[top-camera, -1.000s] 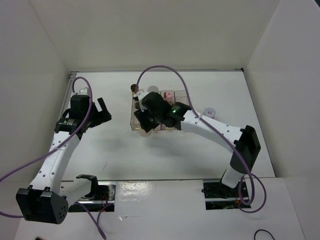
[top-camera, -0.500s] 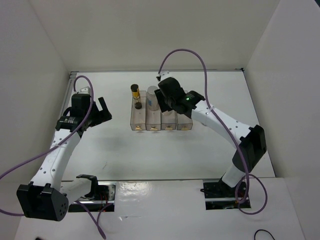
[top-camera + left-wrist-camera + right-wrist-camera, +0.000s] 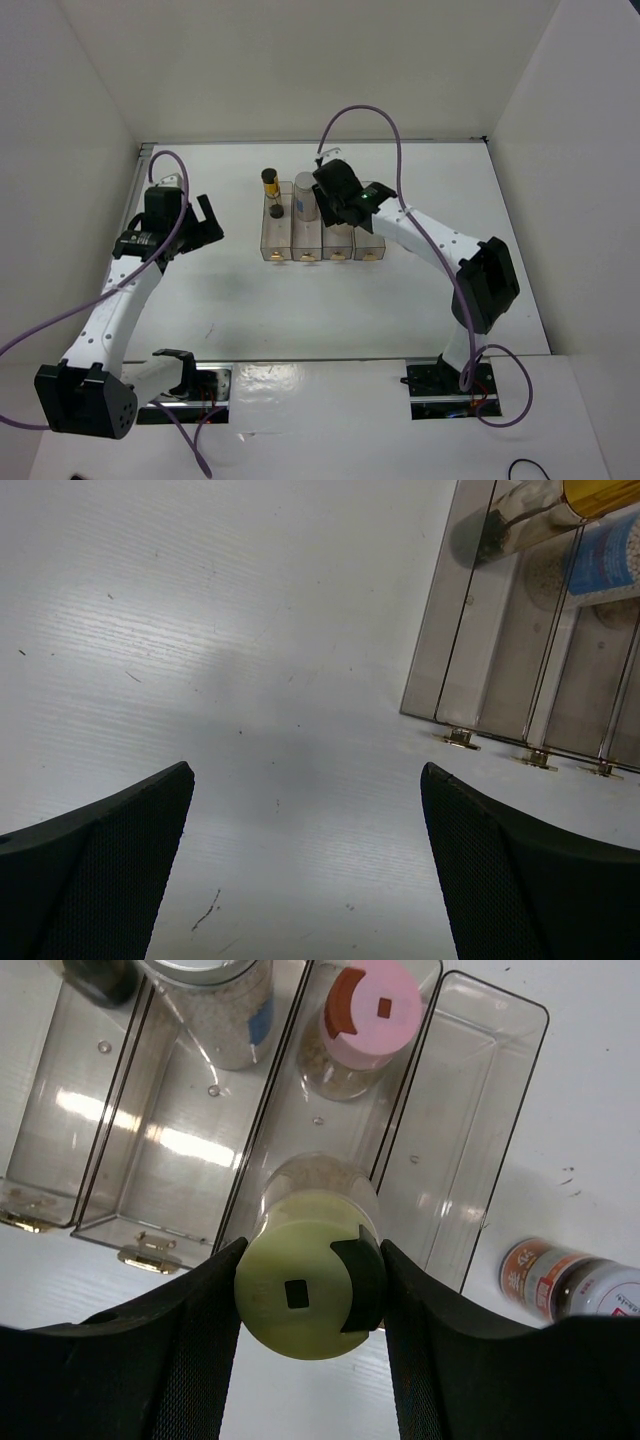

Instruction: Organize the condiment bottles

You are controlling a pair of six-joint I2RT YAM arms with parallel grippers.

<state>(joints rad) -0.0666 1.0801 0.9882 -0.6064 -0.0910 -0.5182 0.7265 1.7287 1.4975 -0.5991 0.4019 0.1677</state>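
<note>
I should next lower the beige yellow-lidded bottle with my right gripper to the near side of the pink-lidded bottle (image 3: 372, 1010), because the bottom of the third bin is free there.
My right gripper (image 3: 312, 1250) is shut on the beige yellow-lidded bottle (image 3: 300, 1295), held upright over the near end of the third clear bin (image 3: 300, 1130). The pink-lidded bottle (image 3: 372, 1010) stands at that bin's far end. In the second bin is the white grey-lidded bottle (image 3: 220, 1005) (image 3: 304, 195). A dark bottle with a gold band (image 3: 270, 182) (image 3: 600, 495) stands in the leftmost bin. On the table right of the bins stands the reddish-brown jar (image 3: 555, 1285). My left gripper (image 3: 205, 222) (image 3: 305, 780) hangs open over bare table left of the bins.
Four clear bins (image 3: 368, 245) sit side by side mid-table with brass hinges at their near ends; the fourth bin (image 3: 497, 995) holds nothing. White walls close in the table on three sides. My right arm (image 3: 440, 245) stretches across the table right of the bins.
My right gripper has carried the yellow-lidded bottle from the front left of the bins back and to the right, over the third bin. The left arm has stayed put.
</note>
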